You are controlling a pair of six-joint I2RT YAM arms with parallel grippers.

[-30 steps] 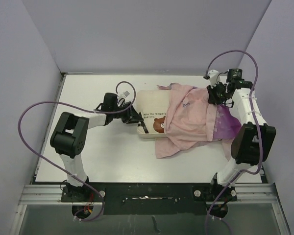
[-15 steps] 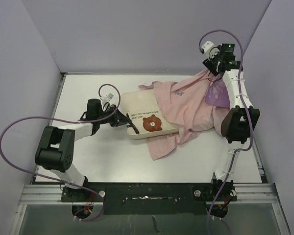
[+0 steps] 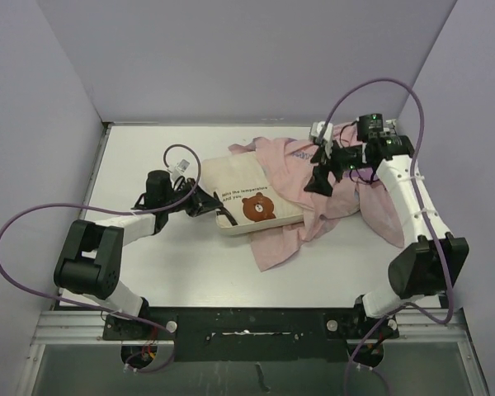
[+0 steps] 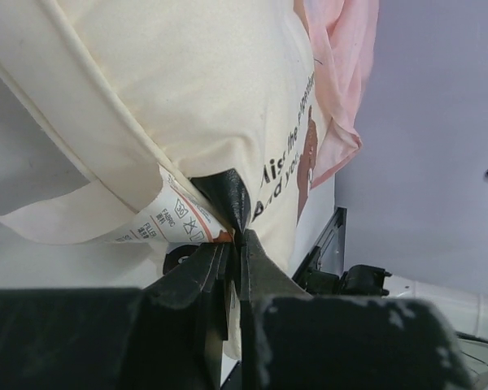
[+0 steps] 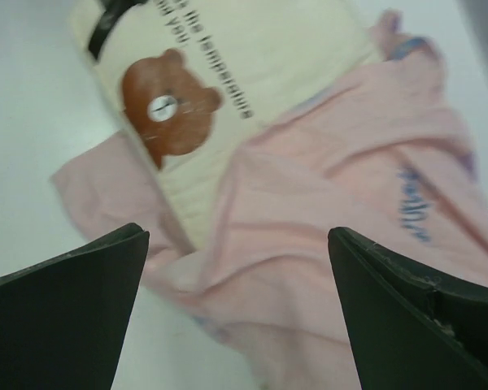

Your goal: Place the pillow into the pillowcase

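Note:
My right gripper should go down and back onto the pillowcase edge beside the bear face, since most of the pillow [image 3: 247, 191] is still outside the pillowcase.
The cream pillow [image 3: 247, 191] with its brown bear face [image 3: 258, 206] lies mid-table, its right part under the pale pink pillowcase [image 3: 338, 186]. My left gripper [image 3: 221, 211] is shut on the pillow's near-left corner. In the left wrist view the jaws [image 4: 237, 236] pinch the pillow [image 4: 187, 89] at its seam, beside the white care tag [image 4: 159, 215]. My right gripper [image 3: 318, 169] hovers wide open above the pillowcase. The right wrist view shows nothing between its fingers [image 5: 236, 236], with the pillowcase [image 5: 333, 211] and pillow [image 5: 252, 73] below.
The white table [image 3: 148, 157] has grey walls at the back and both sides. A loose flap of the pillowcase [image 3: 274, 247] spreads toward the front edge. The purple cables [image 3: 33, 223] loop out beside each arm.
My right gripper let go of the pillowcase, opened wide and rose to the left; the fabric fell onto the table right of the pillow. My left gripper shut on the pillow's corner and drew it left.

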